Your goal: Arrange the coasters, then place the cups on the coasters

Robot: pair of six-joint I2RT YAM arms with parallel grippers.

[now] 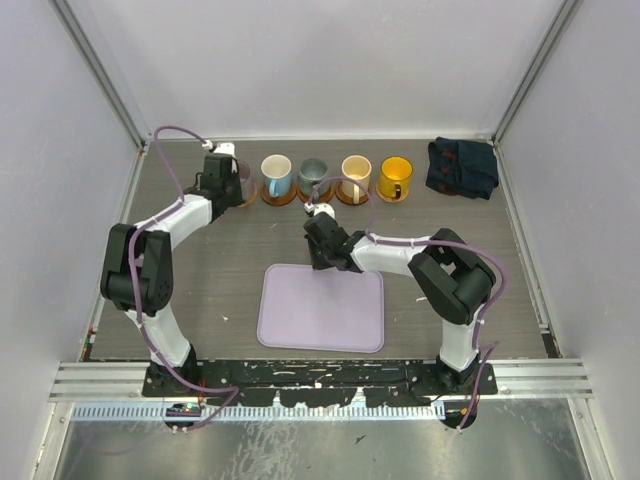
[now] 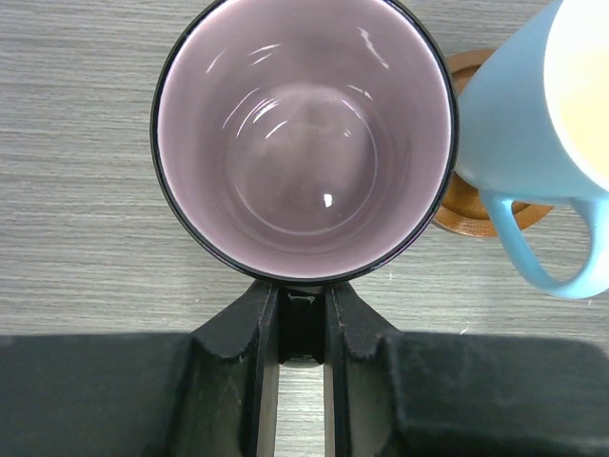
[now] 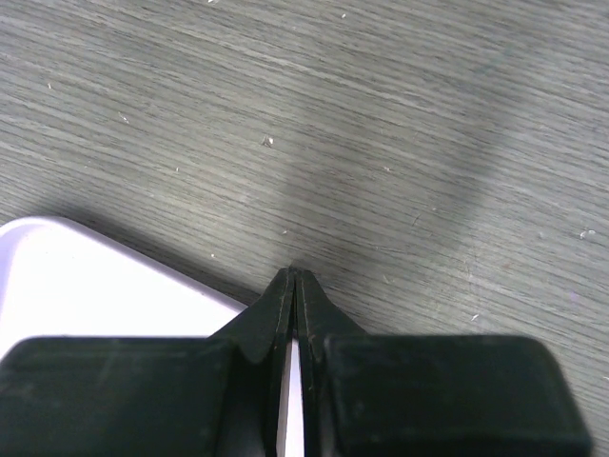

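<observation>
The two cups nearly touch. Next I should move my left gripper down and away from the light blue cup and release the mauve cup on its brown coaster point(image 1: 249, 199).
Five cups stand in a row at the back of the table. The mauve cup point(image 1: 243, 180) point(image 2: 304, 143) is the leftmost, and my left gripper point(image 1: 222, 170) point(image 2: 303, 300) is shut on its handle. A brown coaster edge point(image 1: 247, 201) shows under it; whether the cup rests on it I cannot tell. To its right, each on a coaster, are the light blue cup point(image 1: 276, 174) point(image 2: 533, 124) on a coaster point(image 2: 466, 205), the grey-green cup point(image 1: 313, 174), the cream cup point(image 1: 356, 172) and the orange-yellow cup point(image 1: 395, 176). My right gripper point(image 1: 320, 258) point(image 3: 293, 276) is shut and empty, low over the table.
A lavender tray point(image 1: 320, 320) point(image 3: 95, 286) lies in the middle of the table, its far edge just beside my right gripper. A dark blue cloth point(image 1: 462, 166) lies at the back right. Walls and frame posts enclose the table.
</observation>
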